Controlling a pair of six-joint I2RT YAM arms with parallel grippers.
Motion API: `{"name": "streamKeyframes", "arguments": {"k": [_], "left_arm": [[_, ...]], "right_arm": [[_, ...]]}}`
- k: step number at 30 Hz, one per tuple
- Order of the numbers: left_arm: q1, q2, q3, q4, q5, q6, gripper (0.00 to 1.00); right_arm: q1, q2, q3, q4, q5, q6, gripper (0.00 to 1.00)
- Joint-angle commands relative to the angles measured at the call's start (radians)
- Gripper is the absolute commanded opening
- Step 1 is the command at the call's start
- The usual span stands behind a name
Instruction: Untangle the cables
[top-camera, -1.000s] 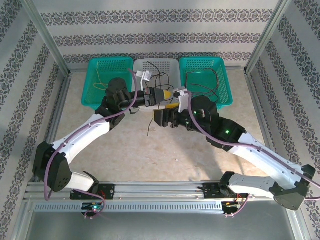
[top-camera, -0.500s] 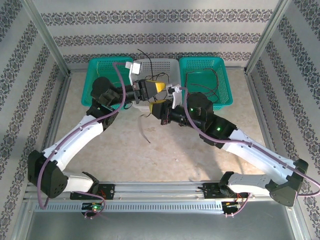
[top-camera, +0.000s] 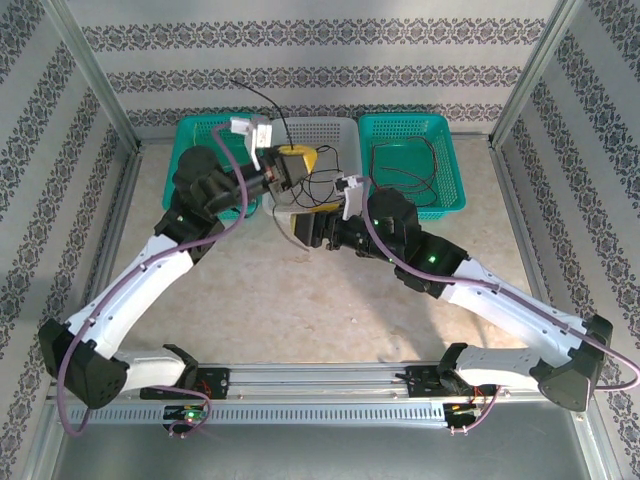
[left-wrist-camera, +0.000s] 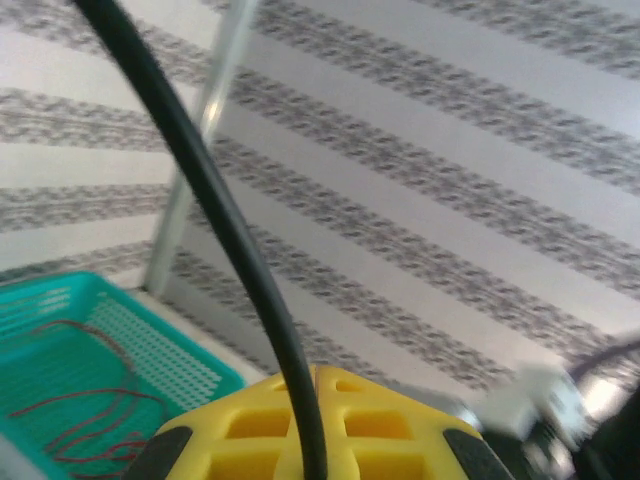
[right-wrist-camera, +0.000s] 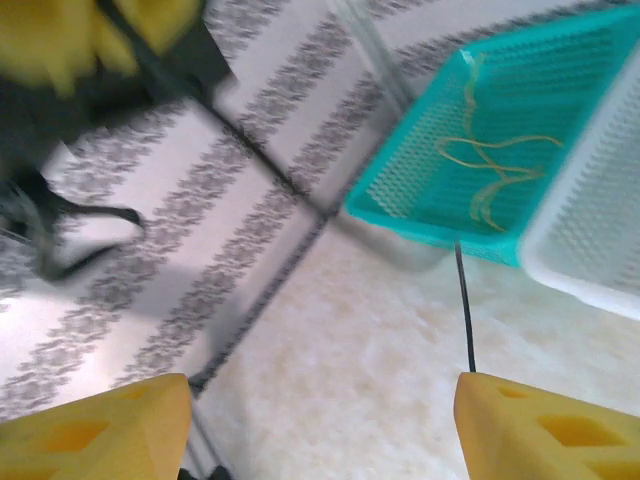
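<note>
Dark cables are already inside the basket, so the robot's left gripper should next move outward and down over the far part of the white basket (top-camera: 340, 128) to let go of the black cable.
My left gripper (top-camera: 291, 162) is raised over the white basket (top-camera: 340, 128), shut on a black cable (top-camera: 256, 98) that sticks up and back past it. In the left wrist view the yellow fingers (left-wrist-camera: 390, 425) pinch that black cable (left-wrist-camera: 215, 215), which runs up to the top left. My right gripper (top-camera: 296, 226) hovers just in front of the white basket with its jaws wide apart. Its wrist view has the right gripper (right-wrist-camera: 320, 425) holding nothing, and a thin black cable (right-wrist-camera: 465, 310) hangs beside its right finger (right-wrist-camera: 550, 430). More dark cables (top-camera: 325, 185) lie in the white basket.
A teal basket (top-camera: 200, 135) at the back left holds a yellow cable (right-wrist-camera: 495, 170). Another teal basket (top-camera: 440, 130) at the back right holds dark red cables (top-camera: 405, 165). Patterned walls and metal frame posts close in the table. The beige tabletop (top-camera: 330, 300) stretches in front of the baskets.
The left gripper rose and swung back left with the black cable, lifting its loose end off the table. The right gripper closed a little and shifted left.
</note>
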Motion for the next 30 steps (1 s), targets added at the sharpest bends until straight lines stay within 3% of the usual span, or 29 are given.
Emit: {"name": "streamKeyframes", "arguments": {"k": [1,9,16,26,28,30], "left_arm": [[0.013,0.071,0.121,-0.253,-0.234,0.137,0.0],[0.026,0.299,0.385,-0.382,-0.397,0.235,0.0],[0.067,0.586,0.701,-0.548,-0.373,0.233,0.0],[0.119,0.95,1.159,-0.781,-0.324,0.134,0.01],[0.118,0.979,1.173,-0.784,-0.311,0.123,0.06],[0.117,0.99,1.157,-0.782,-0.316,0.123,0.2]], "right_arm": [[-0.001,-0.087,-0.065,-0.162,0.172,-0.004,0.7],[-0.043,-0.344,-0.174,-0.447,0.396,0.075,0.7],[-0.051,-0.465,-0.192,-0.554,0.465,0.1,0.7],[-0.057,-0.455,-0.131,-0.633,0.517,0.045,0.71],[-0.057,-0.454,-0.12,-0.644,0.521,0.035,0.71],[-0.061,-0.451,-0.109,-0.655,0.526,0.028,0.71]]}}
